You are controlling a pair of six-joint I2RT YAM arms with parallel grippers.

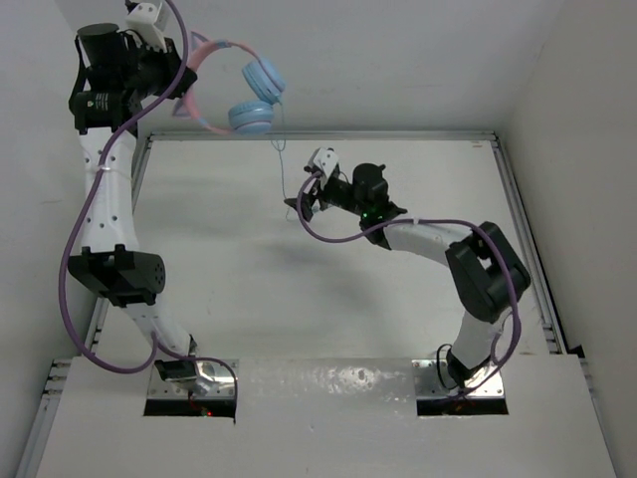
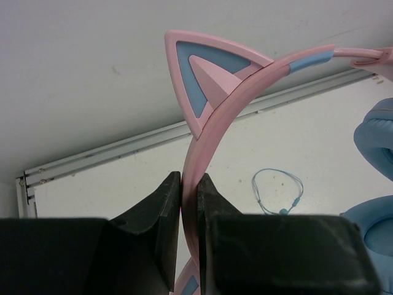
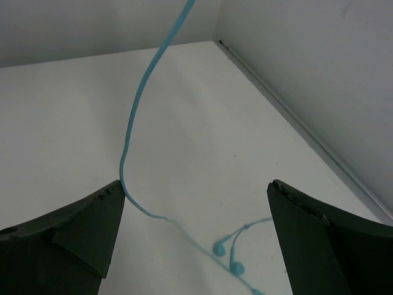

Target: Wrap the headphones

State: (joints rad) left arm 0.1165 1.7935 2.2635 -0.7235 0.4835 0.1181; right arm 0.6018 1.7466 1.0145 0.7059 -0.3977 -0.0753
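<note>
Next, my right gripper shifts outward and to the left in the top view, since the headphones' cord hangs against just one of my open fingers.
The headphones hang in the air at the top left. Their pink headband [image 1: 209,47] is clamped in my left gripper [image 1: 182,75], and the two light blue ear cups [image 1: 264,78] dangle to its right. In the left wrist view the jaws are shut on the headband [image 2: 212,117] just below a cat-ear point [image 2: 199,70], gripper [image 2: 189,184]. The thin blue cord [image 1: 282,159] drops to the table by my right gripper [image 1: 304,196]. In the right wrist view that gripper [image 3: 195,203] is open. The cord [image 3: 132,117] touches its left fingertip [image 3: 113,193] and runs on across the table between the fingers.
A loop of cord [image 2: 277,192] lies on the white table [image 1: 229,289], with two small blue bulbs [image 3: 227,258] on it. A metal rail [image 1: 398,134] edges the table at the back, with white walls behind and right. Purple cables [image 1: 68,269] run along the left arm.
</note>
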